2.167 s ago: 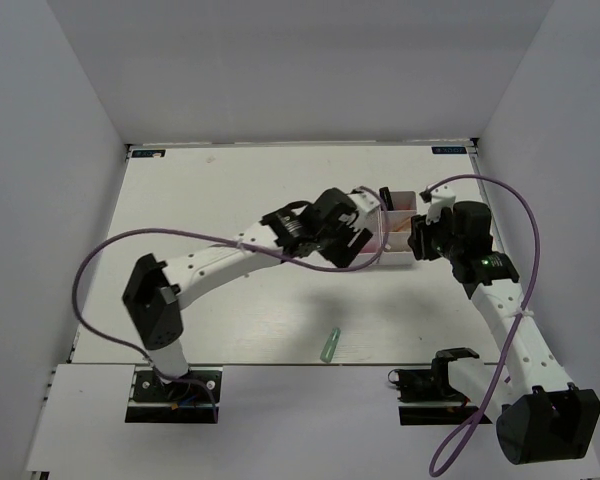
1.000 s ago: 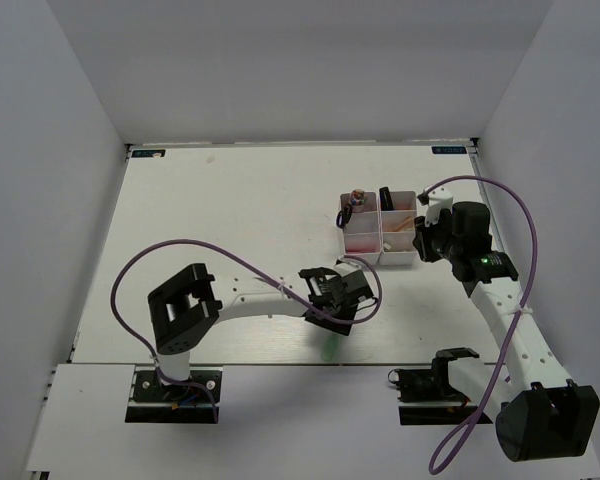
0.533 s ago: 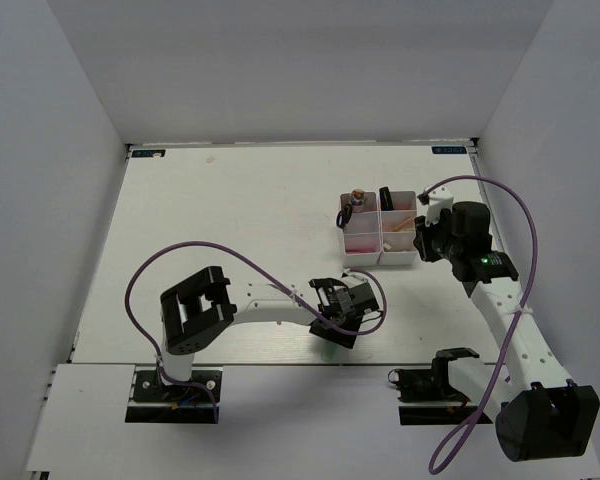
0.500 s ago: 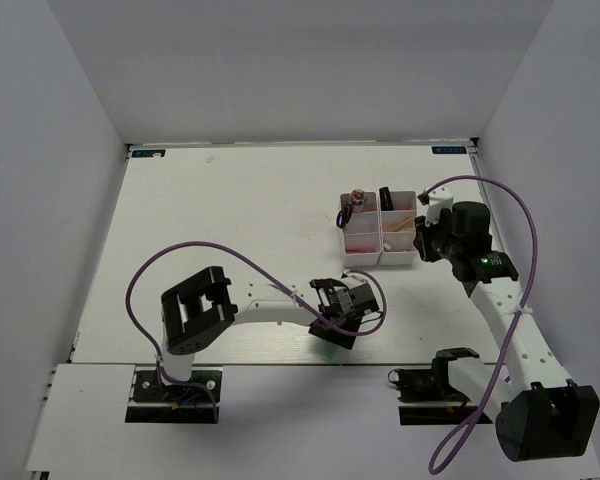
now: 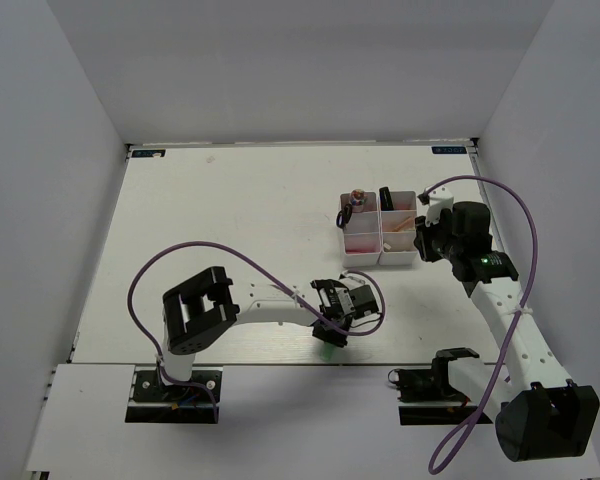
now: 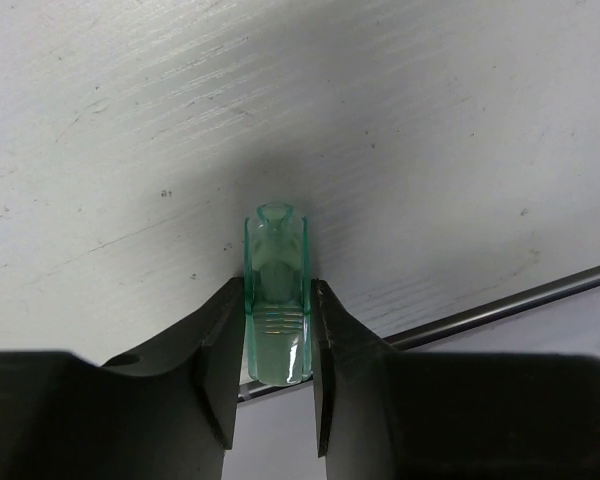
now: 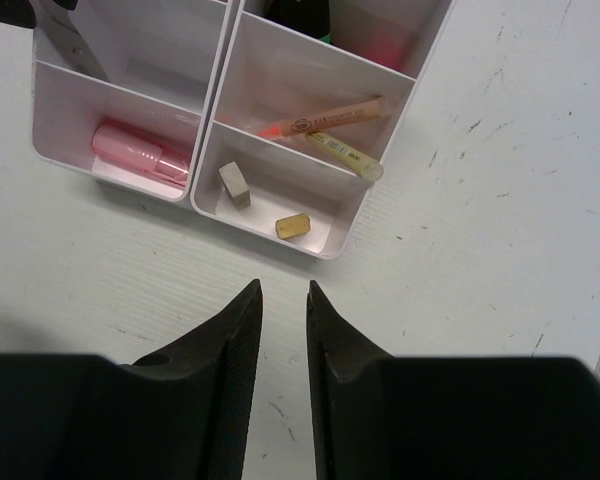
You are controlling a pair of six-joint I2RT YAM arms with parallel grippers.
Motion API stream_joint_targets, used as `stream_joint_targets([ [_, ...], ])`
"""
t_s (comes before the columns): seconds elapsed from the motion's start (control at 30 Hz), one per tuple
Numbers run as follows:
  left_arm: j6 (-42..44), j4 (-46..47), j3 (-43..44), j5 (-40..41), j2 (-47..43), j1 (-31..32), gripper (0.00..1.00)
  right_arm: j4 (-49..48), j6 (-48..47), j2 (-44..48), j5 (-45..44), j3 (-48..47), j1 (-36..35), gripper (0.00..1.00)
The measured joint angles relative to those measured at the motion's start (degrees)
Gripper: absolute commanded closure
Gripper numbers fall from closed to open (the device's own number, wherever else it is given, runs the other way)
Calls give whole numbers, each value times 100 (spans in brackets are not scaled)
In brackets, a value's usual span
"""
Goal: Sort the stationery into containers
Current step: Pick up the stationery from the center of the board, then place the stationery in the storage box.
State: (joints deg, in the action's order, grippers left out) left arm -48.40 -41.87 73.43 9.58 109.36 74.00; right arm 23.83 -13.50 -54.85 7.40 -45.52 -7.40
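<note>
My left gripper holds the green see-through plastic item [image 5: 326, 346] and next needs to go up and outward over the pink plastic item's compartment [image 5: 361, 244], to release it beside one of its kind.
A translucent green capsule eraser [image 6: 276, 300] lies on the white table close to its front edge, and my left gripper [image 6: 277, 287] is shut on it, both black jaws pressed against its sides. From above, only a green sliver of the eraser [image 5: 326, 346] shows under the left gripper [image 5: 331, 333]. The containers [image 5: 380, 259] stand right of centre. My right gripper [image 7: 283, 287] hovers open and empty just right of the containers [image 7: 332, 243]. They hold a pink capsule eraser [image 7: 140, 150], pens [image 7: 325, 118], a grey piece [image 7: 233, 185], a small yellow block [image 7: 293, 226] and scissors [image 7: 65, 35].
The table's front edge, a dark metal strip [image 6: 500, 305], runs right behind the held eraser. Purple cables [image 5: 180, 262] loop off both arms. White walls close in the table at left, right and back.
The left arm has swung from the containers down to the front edge and its jaws have closed on the green eraser. The right arm has not moved.
</note>
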Motion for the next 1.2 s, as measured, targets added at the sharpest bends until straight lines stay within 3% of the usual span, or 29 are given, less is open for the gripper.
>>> stream_joint_targets([
  [0.2, 37, -61, 46, 0, 9, -4, 90, -2, 0, 2, -20, 0, 9, 72],
  [0.3, 291, -262, 221, 55, 98, -52, 92, 0, 0, 2, -22, 2, 22, 70],
  [0.43, 938, -590, 855, 247, 192, -278, 93, -2, 22, 0, -61, 2, 22, 60],
  [0.57, 1788, -686, 1814, 345, 245, -837, 98, -9, 17, 2, -96, 11, 22, 60],
  [0.83, 3303, -938, 3620, 79, 850, -1818, 98, -13, 17, 4, -109, 39, 22, 60],
  [1.2, 4503, -1150, 4446, -763, 1574, -1950, 98, -17, 17, 4, -107, 42, 22, 60],
])
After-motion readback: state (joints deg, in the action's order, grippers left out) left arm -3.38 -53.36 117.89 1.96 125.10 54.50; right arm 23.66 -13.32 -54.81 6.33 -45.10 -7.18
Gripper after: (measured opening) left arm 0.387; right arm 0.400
